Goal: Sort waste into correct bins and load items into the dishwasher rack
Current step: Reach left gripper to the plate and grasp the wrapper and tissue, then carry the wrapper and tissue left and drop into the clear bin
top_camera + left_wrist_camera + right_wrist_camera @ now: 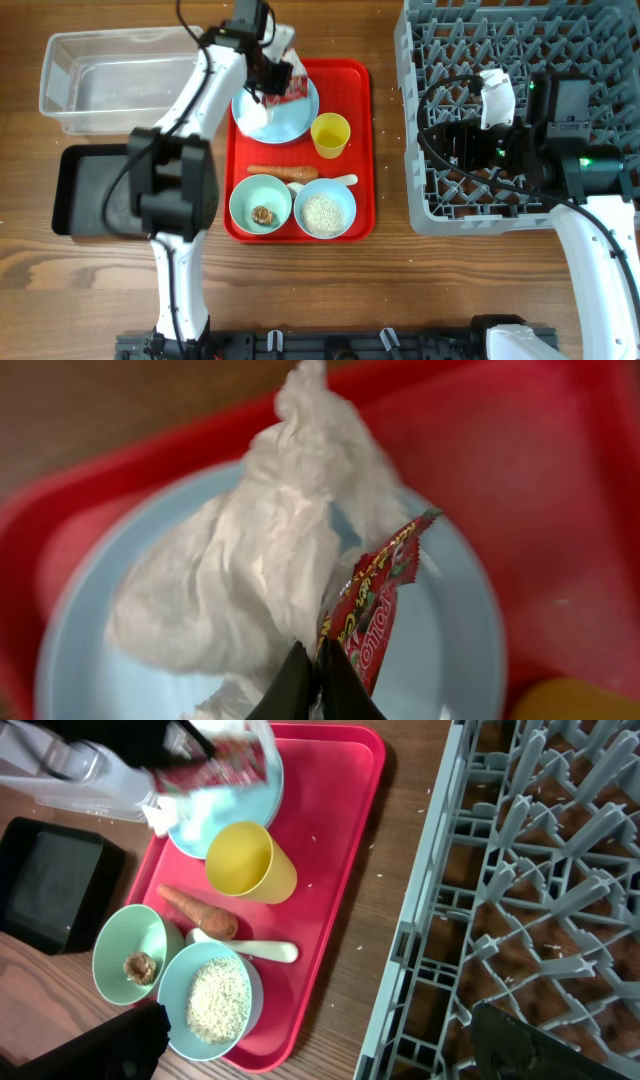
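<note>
Next, my left gripper carries the wrapper off the plate, over the empty clear tub on the gripper's left in the overhead view, and releases.
My left gripper point(315, 682) is shut on the edge of the red snack wrapper point(375, 600) over the pale blue plate point(290, 120). The crumpled white tissue point(250, 560) hangs from my left gripper with the wrapper, above the plate. On the red tray stand the yellow cup point(330, 135), the carrot point(283, 172), the white spoon point(338, 180), the green bowl point(250, 195) with the brown lump point(263, 214), and the blue bowl point(345, 225) of rice point(324, 212). My right gripper point(330, 1050) is open and empty above the left edge of the grey rack point(520, 50).
The clear tub point(60, 85) sits at the back left and the black tray point(85, 185) in front of it, both left of the red tray point(360, 150). Bare wood lies between the red tray and the rack.
</note>
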You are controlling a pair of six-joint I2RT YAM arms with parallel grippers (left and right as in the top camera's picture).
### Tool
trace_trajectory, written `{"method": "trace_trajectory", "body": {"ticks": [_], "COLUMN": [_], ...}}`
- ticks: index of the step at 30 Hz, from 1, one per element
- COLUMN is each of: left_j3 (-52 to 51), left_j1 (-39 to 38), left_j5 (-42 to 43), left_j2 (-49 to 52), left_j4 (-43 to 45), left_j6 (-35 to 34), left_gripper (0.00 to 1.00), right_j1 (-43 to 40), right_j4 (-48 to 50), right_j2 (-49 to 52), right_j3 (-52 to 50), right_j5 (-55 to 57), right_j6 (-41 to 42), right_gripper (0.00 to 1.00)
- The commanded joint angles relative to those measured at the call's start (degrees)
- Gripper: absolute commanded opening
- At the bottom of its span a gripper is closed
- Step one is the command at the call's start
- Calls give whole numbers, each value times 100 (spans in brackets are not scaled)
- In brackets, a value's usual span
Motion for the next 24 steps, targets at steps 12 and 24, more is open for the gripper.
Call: {"method": "trace_trajectory", "body": {"ticks": [12, 24], "left_j3": [17, 15], "left_j1": [1060, 2549], "left_j5": [-1742, -1757], "left_j2": [-2369, -1296], "left_j4": [-160, 35], "left_j6": [-2223, -3816], "left_gripper": [4, 4], "right_j1": [-28, -26], "right_j4": [-2, 13], "right_j2": [44, 44], "right_j3": [111, 111], "right_j5": [-55, -57], "right_j6": [4, 55], "right_gripper": [99, 98]}}
